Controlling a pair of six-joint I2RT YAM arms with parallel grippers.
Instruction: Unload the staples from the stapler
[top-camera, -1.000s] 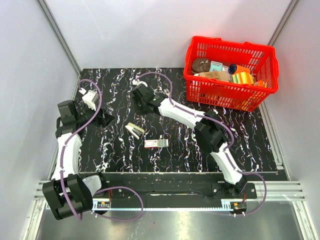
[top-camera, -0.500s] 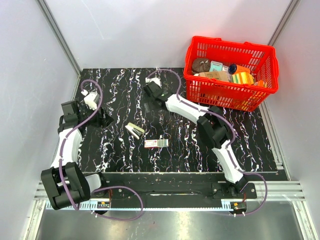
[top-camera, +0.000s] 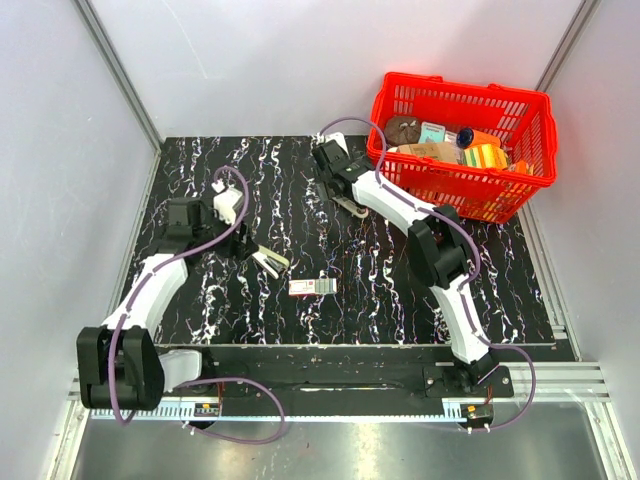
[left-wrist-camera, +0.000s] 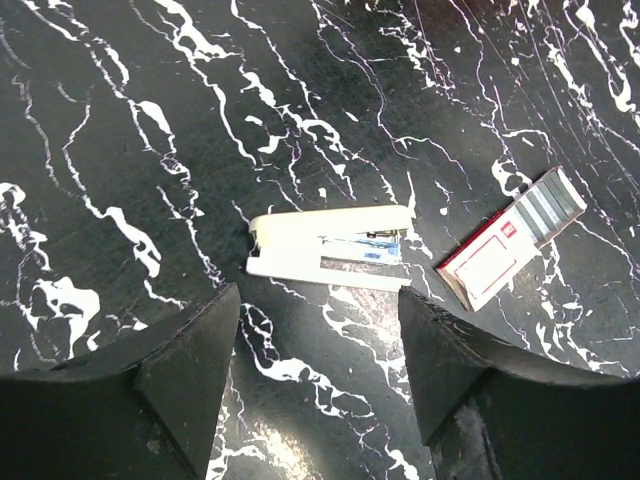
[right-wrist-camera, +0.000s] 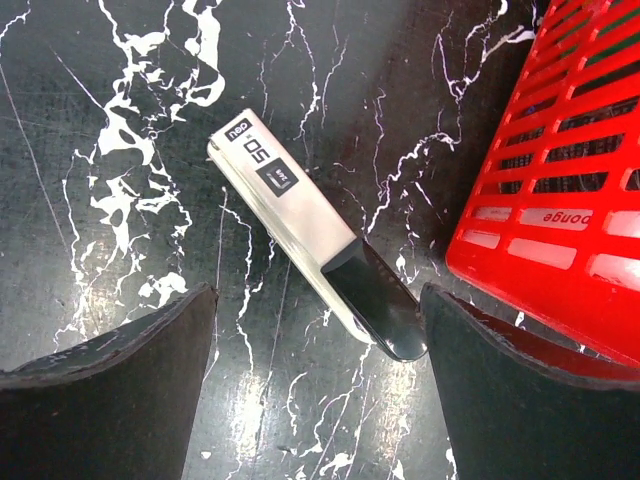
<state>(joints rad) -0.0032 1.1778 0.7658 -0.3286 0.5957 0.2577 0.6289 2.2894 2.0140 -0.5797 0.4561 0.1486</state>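
Observation:
The longer stapler's black end lies below, between my right gripper's open fingers, so they need to lower around it and close.
A small white stapler (left-wrist-camera: 328, 244) lies flat on the black marbled mat (top-camera: 230, 170), just beyond the fingertips of my left gripper (left-wrist-camera: 317, 305). That gripper is open and holds nothing. In the top view the white stapler (top-camera: 270, 260) sits right of the left gripper (top-camera: 243, 246). A second, longer stapler (right-wrist-camera: 310, 235), white with a black end and marked 50, lies on the mat by the basket. My right gripper (right-wrist-camera: 316, 320) hovers over this one (top-camera: 350, 207), open and empty. No loose staples show outside the box.
A red and white staple box (left-wrist-camera: 510, 240) with grey strips showing lies right of the white stapler, at mid mat (top-camera: 312, 287). A red mesh basket (top-camera: 455, 190) full of items stands at the back right, its wall (right-wrist-camera: 560, 200) close to the right gripper.
The right gripper has opened and swung toward the back right, near the basket. The left arm has moved right, up to the white stapler.

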